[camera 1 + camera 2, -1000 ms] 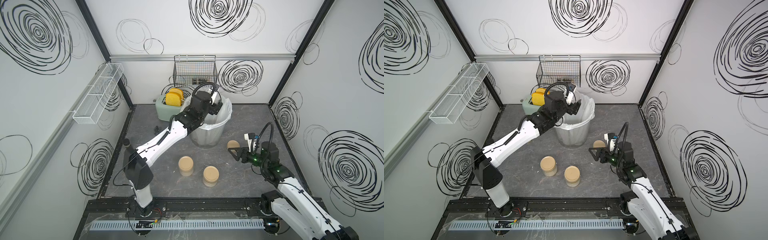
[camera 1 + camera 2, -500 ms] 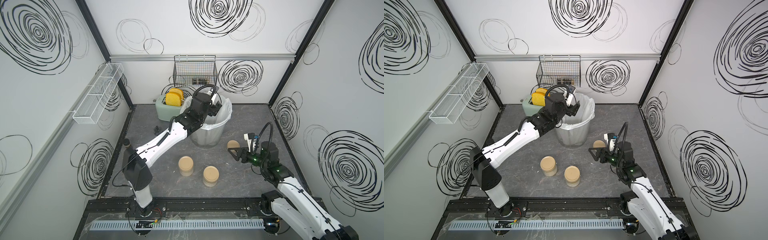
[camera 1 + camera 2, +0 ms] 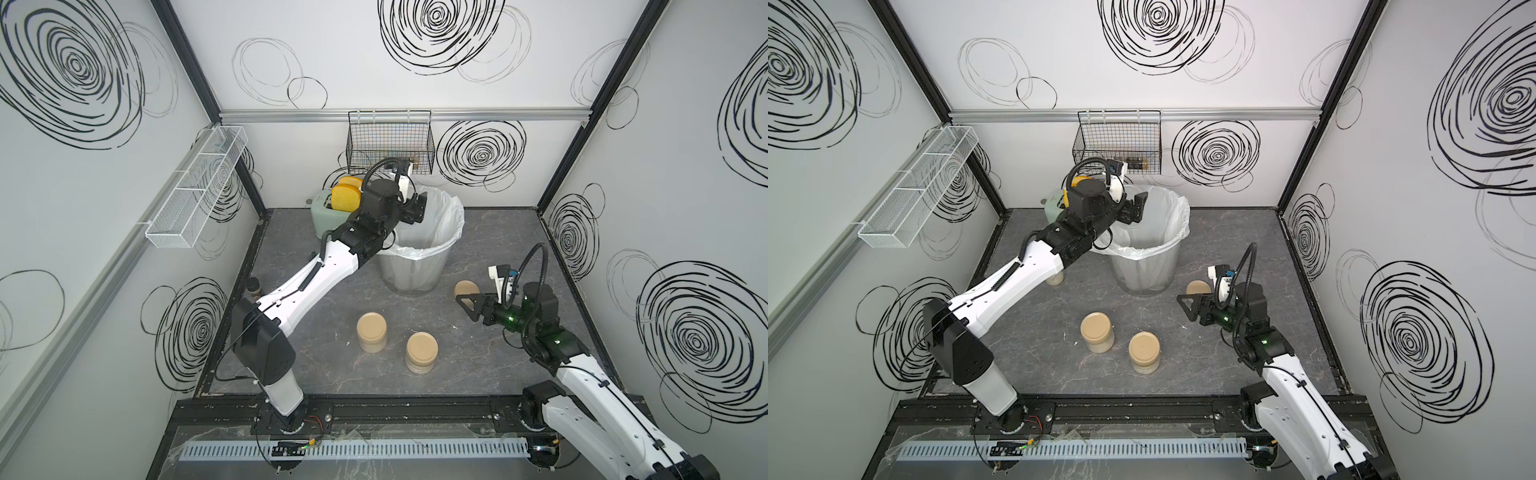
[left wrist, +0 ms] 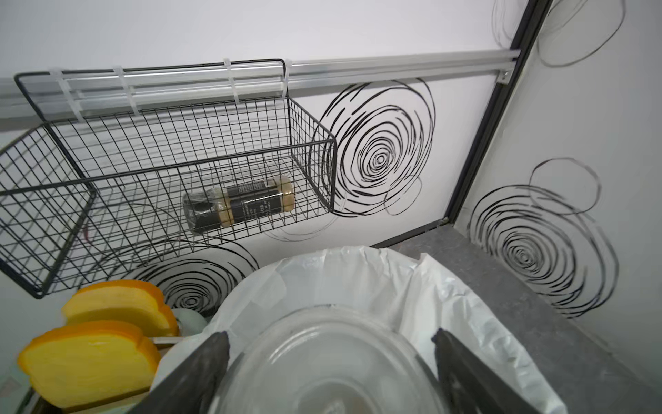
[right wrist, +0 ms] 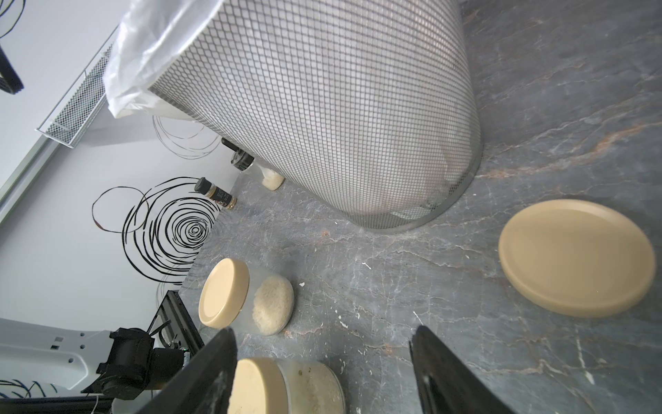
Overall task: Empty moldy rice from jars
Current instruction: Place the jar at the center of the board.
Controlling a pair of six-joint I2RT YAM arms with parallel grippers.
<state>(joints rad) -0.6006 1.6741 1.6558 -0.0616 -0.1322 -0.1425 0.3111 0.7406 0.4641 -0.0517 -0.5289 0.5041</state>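
My right gripper lifts up and outward next, past the bin's rim, onto the clear jar's neck. The held jar is above and outward of the gripper.
My left gripper [image 4: 331,335] is shut on a clear jar [image 4: 329,365] over the white-lined mesh bin [image 3: 419,257]; the glass between the fingers looks clear, with no rice showing. In both top views the gripper [image 3: 417,208] [image 3: 1136,208] hangs over the bin's far left rim. Two jars [image 3: 371,332] [image 3: 422,352] with tan lids stand at the front of the table, pale moldy rice [image 5: 272,304] visible through their walls. A loose tan lid [image 3: 465,288] lies right of the bin. My right gripper [image 3: 467,309] [image 5: 322,333] hovers open and empty beside that lid [image 5: 576,258].
A green toaster [image 3: 322,205] with yellow slices [image 4: 89,358] stands left of the bin. A black wire basket [image 3: 390,141] on the back wall holds a spice shaker [image 4: 238,204]. A black-capped bottle [image 5: 258,168] and a dark shaker [image 5: 215,193] stand by the left wall, under a white mesh shelf [image 3: 195,187].
My left gripper has shifted slightly left over the bin's rim, still holding the jar. The right arm has not moved.
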